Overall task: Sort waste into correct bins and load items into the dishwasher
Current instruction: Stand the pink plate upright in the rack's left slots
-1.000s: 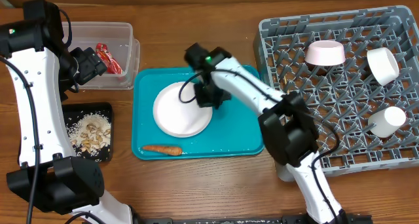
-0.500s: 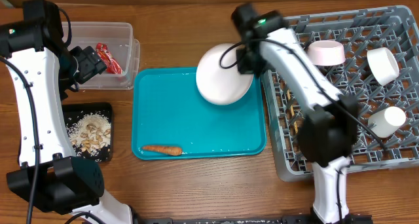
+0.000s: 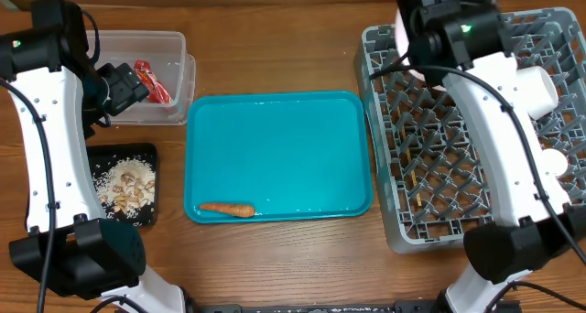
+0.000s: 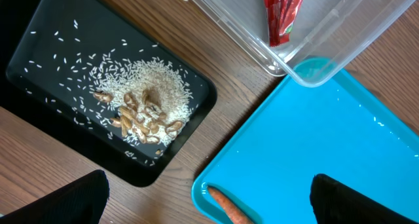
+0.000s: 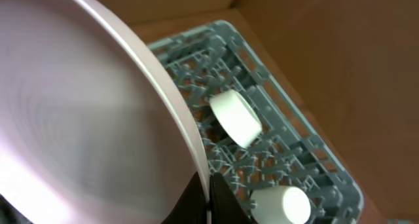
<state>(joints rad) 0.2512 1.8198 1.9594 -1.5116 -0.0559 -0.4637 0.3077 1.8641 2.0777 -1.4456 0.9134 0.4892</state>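
Observation:
I will next lower my right gripper, put the plate on edge into the rack's far slots by the teal tray and let go of it, because those slots are empty.
My right gripper (image 5: 209, 192) is shut on the rim of the white plate (image 5: 78, 119) and holds it on edge, high above the grey dish rack (image 3: 430, 194). In the overhead view the right gripper (image 3: 430, 34) is over the rack's far left part and the arm hides most of the plate. A white bowl (image 3: 536, 89) and a cup (image 3: 549, 162) sit in the rack. My left gripper (image 4: 209, 204) is open and empty beside the clear tub (image 3: 179, 52), which holds the red wrapper (image 3: 151, 81). The carrot (image 3: 227, 209) lies on the teal tray.
The teal tray (image 3: 275, 139) lies between the bins and the rack. The black tray (image 3: 146, 217) with rice and food scraps (image 3: 124, 185) sits at the front left, below the clear tub. The bowl (image 5: 236, 119) and cup (image 5: 281, 204) show below the plate.
My right gripper lifted the plate off the teal tray and carried it right and up, over the rack, tilting it on edge. The left arm has not moved.

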